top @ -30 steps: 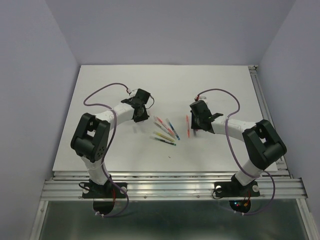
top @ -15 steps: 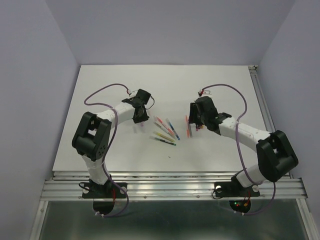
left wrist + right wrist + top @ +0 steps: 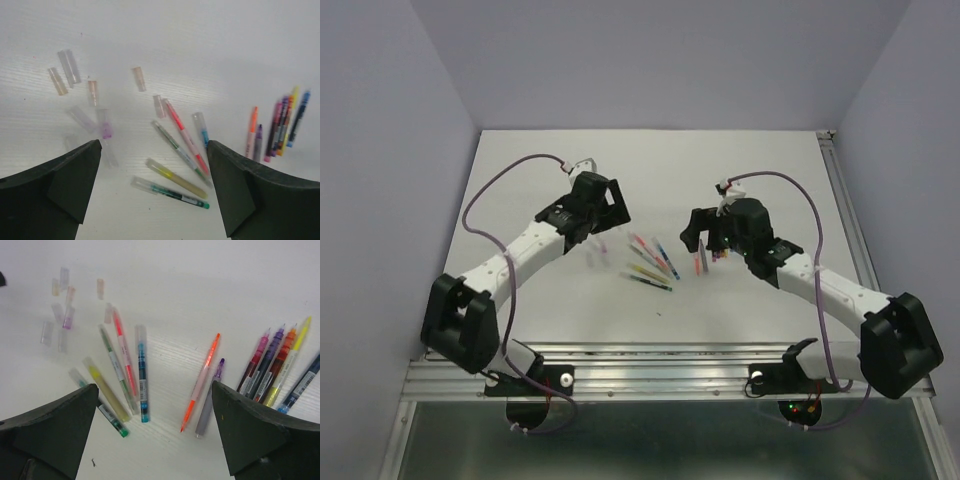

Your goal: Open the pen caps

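I should lower my right gripper to the left in the top view next, onto the blue pen's body [image 3: 666, 257] [image 3: 142, 372] below it, because the blue pen still has its cap on.
Several loose pen caps [image 3: 64, 65] lie scattered on the white table, small translucent tubes, also in the right wrist view as pen caps [image 3: 64, 277] at upper left. A fan of capped pens [image 3: 175, 177] lies below my left gripper [image 3: 152, 162], which hangs open and empty above them. My right gripper [image 3: 154, 400] is open and empty too, above an orange pen [image 3: 201, 382] and a purple pen [image 3: 210, 400], both without caps. More uncapped pens [image 3: 275, 365] lie bunched to their right. From above, the left gripper [image 3: 605, 215] and right gripper [image 3: 705, 240] flank the pens [image 3: 655, 262].
The white table [image 3: 760, 170] is boxed in by lilac walls at the back and sides. A metal rail [image 3: 660, 365] runs along the near edge and another rail [image 3: 845, 200] down the right side. A small dark speck [image 3: 660, 315] lies near the pens.
Both grippers have gone from nearly shut to wide open. Both arms have stretched out, their elbows swinging outward and toward the near edge, while the grippers stay over the pens.
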You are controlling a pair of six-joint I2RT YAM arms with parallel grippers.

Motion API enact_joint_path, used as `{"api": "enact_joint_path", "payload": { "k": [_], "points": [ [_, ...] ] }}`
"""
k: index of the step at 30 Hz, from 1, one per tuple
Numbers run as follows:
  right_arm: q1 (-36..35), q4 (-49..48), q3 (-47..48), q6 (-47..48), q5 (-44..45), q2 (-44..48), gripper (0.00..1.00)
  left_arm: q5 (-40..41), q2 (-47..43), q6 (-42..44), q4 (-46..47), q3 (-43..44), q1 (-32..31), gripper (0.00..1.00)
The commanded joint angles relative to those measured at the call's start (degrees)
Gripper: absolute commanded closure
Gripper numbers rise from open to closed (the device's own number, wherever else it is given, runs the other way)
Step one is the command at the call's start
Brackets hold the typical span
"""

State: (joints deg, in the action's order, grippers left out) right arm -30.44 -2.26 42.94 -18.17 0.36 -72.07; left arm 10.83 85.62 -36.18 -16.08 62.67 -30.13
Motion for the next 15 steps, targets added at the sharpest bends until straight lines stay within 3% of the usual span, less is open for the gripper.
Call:
{"api": "enact_joint_path", "payload": {
  "k": [1, 8, 15],
  "points": [
    [0.1, -3.1, 2.0, 2.7, -7.0, -2.4, 0.0, -2.3, -12.3, 1.1, 6.8, -4.7, -0.7, 0.01],
    [-4.4, 2.1, 11.6, 3.1, 0.0, -12.9, 0.0, -0.5, -26.7, 0.6, 10.6, -14.8, -0.8, 0.01],
    [-8.8, 10.4, 23.4, 1.9, 12.8, -26.2, 0.0, -1.0, -31.7, -0.3, 11.1, -20.7, -0.7, 0.01]
  ]
}}
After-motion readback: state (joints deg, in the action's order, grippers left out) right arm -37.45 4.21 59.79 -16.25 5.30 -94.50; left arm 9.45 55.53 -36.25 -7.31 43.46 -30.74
